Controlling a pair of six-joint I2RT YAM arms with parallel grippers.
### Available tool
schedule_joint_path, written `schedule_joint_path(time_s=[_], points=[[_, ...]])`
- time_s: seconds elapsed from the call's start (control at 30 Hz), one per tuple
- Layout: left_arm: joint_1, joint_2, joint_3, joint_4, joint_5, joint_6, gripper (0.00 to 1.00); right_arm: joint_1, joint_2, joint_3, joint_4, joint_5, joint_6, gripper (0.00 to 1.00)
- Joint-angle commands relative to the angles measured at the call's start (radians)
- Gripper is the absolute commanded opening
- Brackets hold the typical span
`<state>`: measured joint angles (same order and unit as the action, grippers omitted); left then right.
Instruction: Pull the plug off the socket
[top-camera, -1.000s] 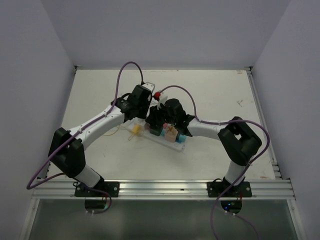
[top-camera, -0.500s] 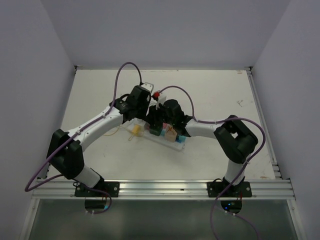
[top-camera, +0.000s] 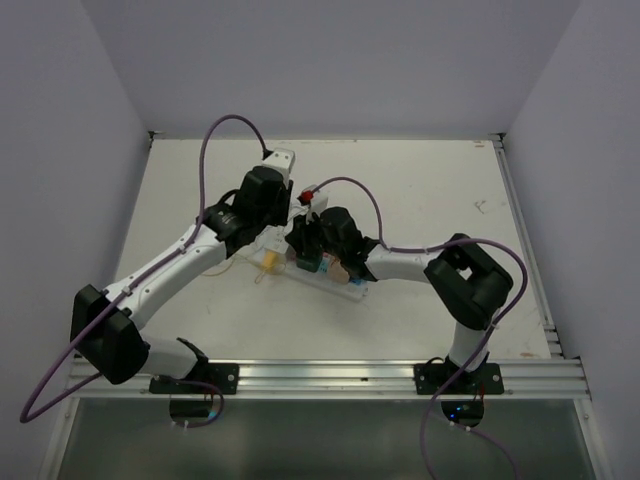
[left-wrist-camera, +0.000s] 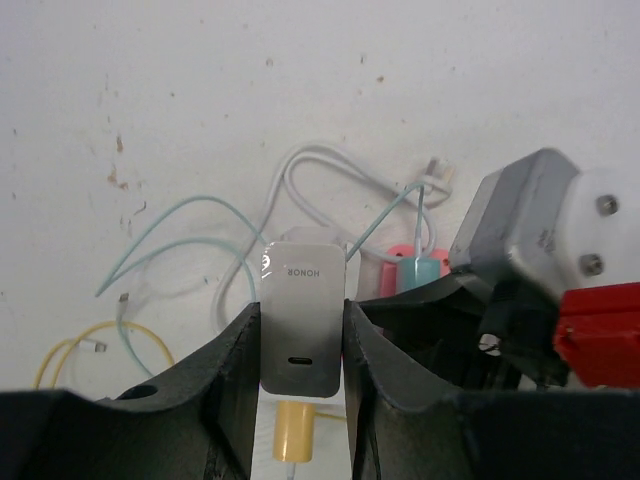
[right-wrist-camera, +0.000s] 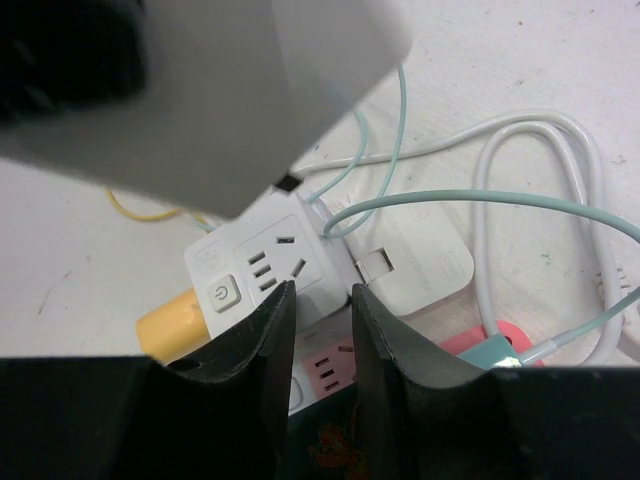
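The plug swings to the left in the top view and down with my left gripper next, for release on bare tabletop, since it hangs clear of the socket (top-camera: 338, 276).
The plug (left-wrist-camera: 303, 320), a white block marked HONOR, is clamped between my left gripper's (left-wrist-camera: 300, 312) fingers and hangs clear above the table. In the right wrist view it fills the top as a blurred white plug (right-wrist-camera: 250, 90) above the socket (right-wrist-camera: 262, 262), whose white end outlet is bare. The socket (top-camera: 338, 276) lies slantwise mid-table, a white strip with pastel outlets. My right gripper (right-wrist-camera: 320, 290) bears down on top of the strip, its jaws a narrow gap apart with nothing clamped between them. From above, my left gripper (top-camera: 281, 235) is just left of my right gripper (top-camera: 308, 256).
A yellow connector (right-wrist-camera: 175, 320) lies against the strip's end. A flat white adapter (right-wrist-camera: 415, 270) with a teal cable (right-wrist-camera: 470, 198) sits beside it. A looped white cord (left-wrist-camera: 320, 185) and a thin yellow cable (left-wrist-camera: 90, 350) trail over the table behind. Grey walls enclose the table.
My left arm has drawn back and up to the left with the plug, away from the socket's end outlet. My right gripper's jaws have narrowed while resting on the strip.
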<state>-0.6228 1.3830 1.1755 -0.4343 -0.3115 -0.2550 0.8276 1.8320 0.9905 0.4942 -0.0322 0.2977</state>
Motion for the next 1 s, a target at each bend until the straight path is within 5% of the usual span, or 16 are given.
schedule_joint_path(time_s=[0.0, 0.23, 0.47, 0.73, 0.97], points=[[0.006, -0.038, 0.062, 0.132, -0.044, -0.035, 0.00, 0.007, 0.085, -0.056, -0.210, 0.087, -0.048, 0.31], [0.078, -0.039, 0.081, 0.055, -0.116, -0.085, 0.00, 0.007, 0.020, -0.021, -0.244, 0.045, -0.038, 0.36], [0.372, -0.056, 0.041, 0.058, -0.043, -0.196, 0.00, 0.007, -0.131, 0.088, -0.367, 0.000, -0.048, 0.52], [0.718, 0.121, -0.019, 0.253, 0.234, -0.372, 0.00, 0.007, -0.318, 0.136, -0.546, -0.017, -0.074, 0.68], [0.787, 0.352, 0.029, 0.514, 0.388, -0.431, 0.00, 0.007, -0.510, 0.017, -0.643, 0.029, -0.097, 0.74]])
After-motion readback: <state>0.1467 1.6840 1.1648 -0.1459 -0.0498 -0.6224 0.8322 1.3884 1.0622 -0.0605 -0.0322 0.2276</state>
